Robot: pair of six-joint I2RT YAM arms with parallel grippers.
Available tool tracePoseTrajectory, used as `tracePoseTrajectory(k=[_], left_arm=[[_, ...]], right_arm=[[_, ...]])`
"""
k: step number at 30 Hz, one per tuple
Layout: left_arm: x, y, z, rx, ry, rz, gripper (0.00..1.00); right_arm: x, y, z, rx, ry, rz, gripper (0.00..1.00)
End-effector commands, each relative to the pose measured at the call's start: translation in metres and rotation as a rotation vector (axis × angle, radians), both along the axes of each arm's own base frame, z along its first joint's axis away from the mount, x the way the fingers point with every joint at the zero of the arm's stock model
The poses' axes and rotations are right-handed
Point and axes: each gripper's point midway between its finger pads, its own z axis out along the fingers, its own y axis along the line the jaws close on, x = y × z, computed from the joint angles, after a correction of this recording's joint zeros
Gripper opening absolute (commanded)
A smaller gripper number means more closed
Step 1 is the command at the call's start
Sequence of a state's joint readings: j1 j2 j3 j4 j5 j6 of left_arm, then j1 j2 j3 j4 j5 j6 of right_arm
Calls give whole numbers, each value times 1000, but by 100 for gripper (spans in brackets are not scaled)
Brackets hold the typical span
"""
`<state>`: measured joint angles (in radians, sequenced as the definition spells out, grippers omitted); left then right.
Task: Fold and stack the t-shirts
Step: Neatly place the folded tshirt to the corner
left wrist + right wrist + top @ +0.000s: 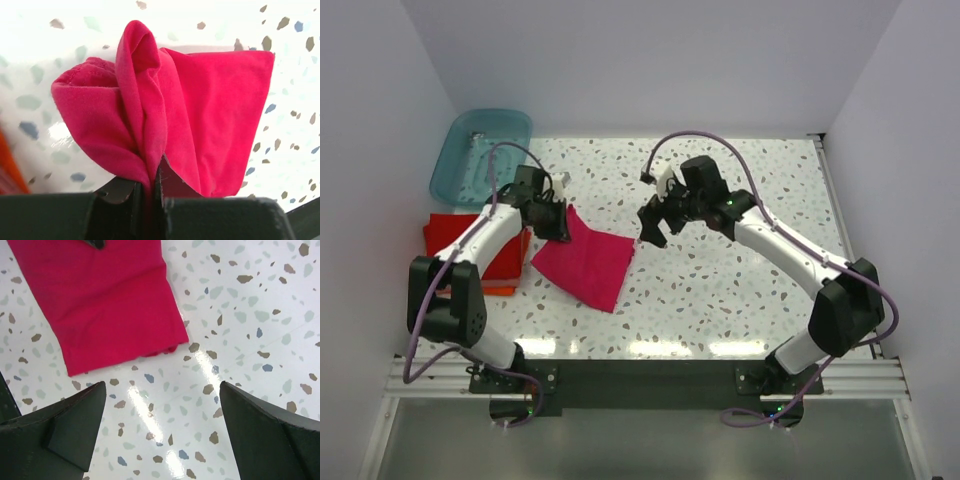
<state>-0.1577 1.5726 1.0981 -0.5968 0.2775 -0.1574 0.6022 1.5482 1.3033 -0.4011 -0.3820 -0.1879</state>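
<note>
The red t-shirt lies to my left gripper's left in the top view, so that gripper next needs to lift the pink t-shirt onto the red folded t-shirt and release it.
The magenta-pink t-shirt lies folded on the speckled table, left of centre. My left gripper is shut on the shirt's far left corner and lifts it a little. In the left wrist view the cloth bunches up out of the shut left gripper. My right gripper hovers open just right of the shirt's far right corner. In the right wrist view the right gripper has only bare table between its fingers, and the shirt's edge lies just beyond. A red folded t-shirt sits on an orange one at the left.
A translucent teal tub stands at the far left corner, behind the red and orange stack. White walls close in the table on the left, back and right. The speckled tabletop stretches to the right of the pink shirt.
</note>
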Motion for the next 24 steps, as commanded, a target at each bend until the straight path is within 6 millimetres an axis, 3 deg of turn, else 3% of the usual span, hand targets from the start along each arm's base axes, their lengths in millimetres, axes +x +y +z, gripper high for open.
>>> tracePoseTrajectory(k=[1, 12, 24], left_arm=[[-14, 27, 20, 83, -32, -27, 0], [-12, 76, 86, 202, -206, -29, 0], [-10, 77, 146, 183, -317, 0, 0]], right_arm=[[-9, -13, 2, -50, -37, 8, 99], [-17, -26, -2, -77, -60, -3, 99], [-20, -31, 1, -81, -75, -6, 99]])
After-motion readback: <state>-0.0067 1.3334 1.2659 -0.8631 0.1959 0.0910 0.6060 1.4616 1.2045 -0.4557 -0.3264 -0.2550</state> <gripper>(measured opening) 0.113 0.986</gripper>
